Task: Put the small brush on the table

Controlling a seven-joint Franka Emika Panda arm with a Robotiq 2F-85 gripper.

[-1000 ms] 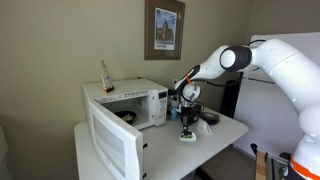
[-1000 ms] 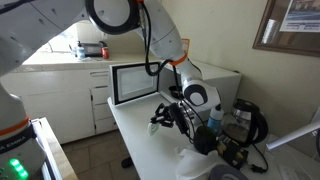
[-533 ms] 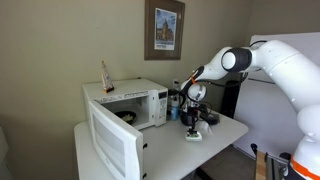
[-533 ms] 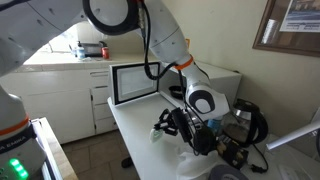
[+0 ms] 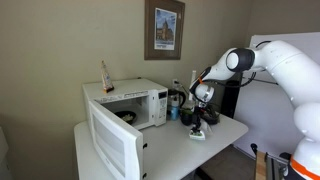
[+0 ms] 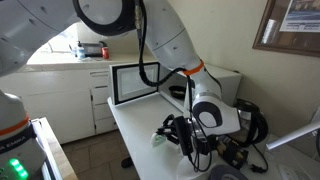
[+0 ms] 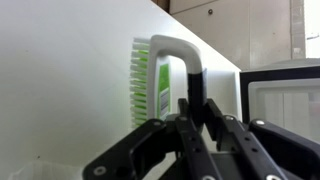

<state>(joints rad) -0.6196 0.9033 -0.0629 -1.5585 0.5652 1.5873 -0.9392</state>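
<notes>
Next, my gripper should lower the small brush (image 5: pixel 197 135) onto the clear, bare white tabletop beneath it and release the handle.
The small brush (image 7: pixel 160 75) has a pale whitish loop handle and green bristles; in the wrist view it lies against the white table (image 7: pixel 60 100). My gripper (image 7: pixel 194 103) is shut on its handle. In an exterior view the gripper (image 5: pixel 200 119) points down near the table's right edge, with the brush (image 5: pixel 197 135) low at the tabletop (image 5: pixel 165 150) beneath it. It also shows in an exterior view (image 6: pixel 158 140) just beside the gripper (image 6: pixel 182 135). I cannot tell if the brush rests on the table or hovers just above it.
A white microwave (image 5: pixel 135 103) stands on the table with its door (image 5: pixel 112 147) swung open. A slim orange-and-white bottle (image 5: pixel 104 75) stands on top. Dark round items (image 5: pixel 178 101) sit behind the gripper. Black gear and cables (image 6: pixel 245 125) crowd the table's end.
The gripper has carried the brush sideways away from the microwave, toward the table's edge, and slightly lower.
</notes>
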